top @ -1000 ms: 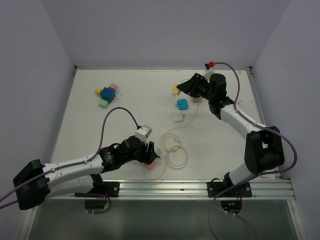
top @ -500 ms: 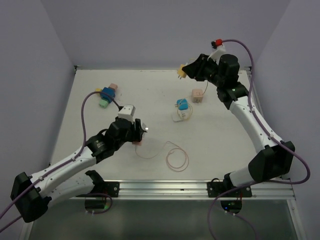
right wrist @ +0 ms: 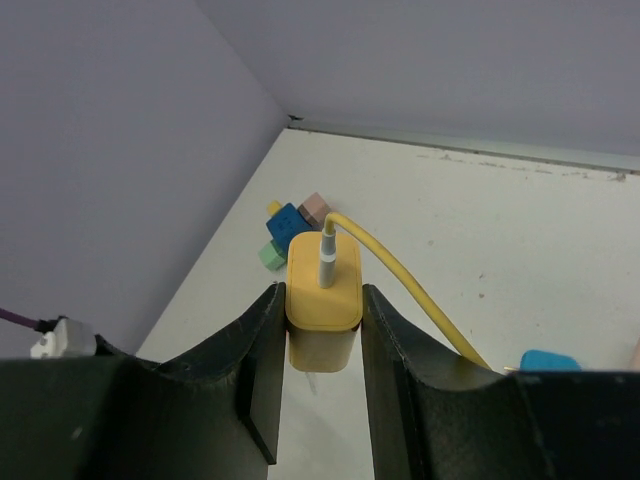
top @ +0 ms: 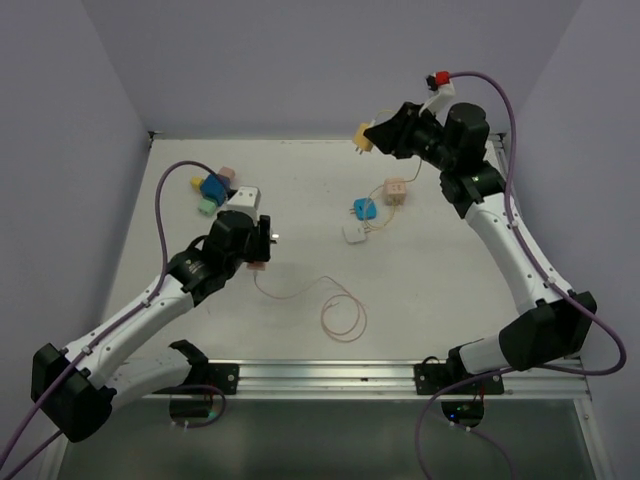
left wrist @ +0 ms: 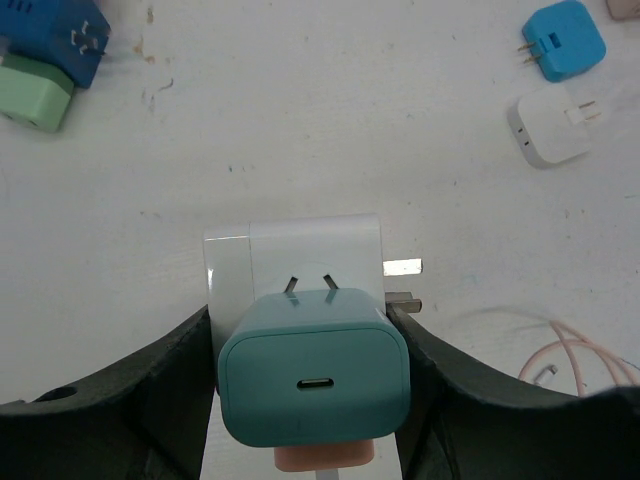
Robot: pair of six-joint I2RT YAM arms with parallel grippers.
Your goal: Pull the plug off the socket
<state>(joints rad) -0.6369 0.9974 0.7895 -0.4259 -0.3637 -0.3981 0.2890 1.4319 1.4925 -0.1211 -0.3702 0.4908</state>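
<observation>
Next, my right gripper lowers the yellow plug, now high above the table, and brings it back over the white plug to open.
My left gripper [left wrist: 300,312] is shut on a white socket adapter [left wrist: 300,255] with a teal plug [left wrist: 313,378] pushed into its face. A pink piece [left wrist: 320,458] sits under the teal plug. From above, the left gripper [top: 260,243] is well above the table's left-middle, with the pink piece [top: 256,264] trailing a thin cable [top: 340,315]. My right gripper [right wrist: 322,295] is shut on a yellow plug [right wrist: 323,285] with a yellow cable [right wrist: 410,290]. It holds the yellow plug [top: 362,138] high above the back of the table.
A blue plug [top: 364,209], a white plug [top: 354,233] and a beige socket block [top: 395,190] lie at the back centre-right. A cluster of blue, green and pink blocks [top: 212,190] lies at the back left. The blue plug [left wrist: 565,40] and white plug [left wrist: 550,125] also show in the left wrist view.
My left arm has swung from the front centre toward the left back with its load, dragging the thin cable. My right arm has risen up and back with the yellow plug.
</observation>
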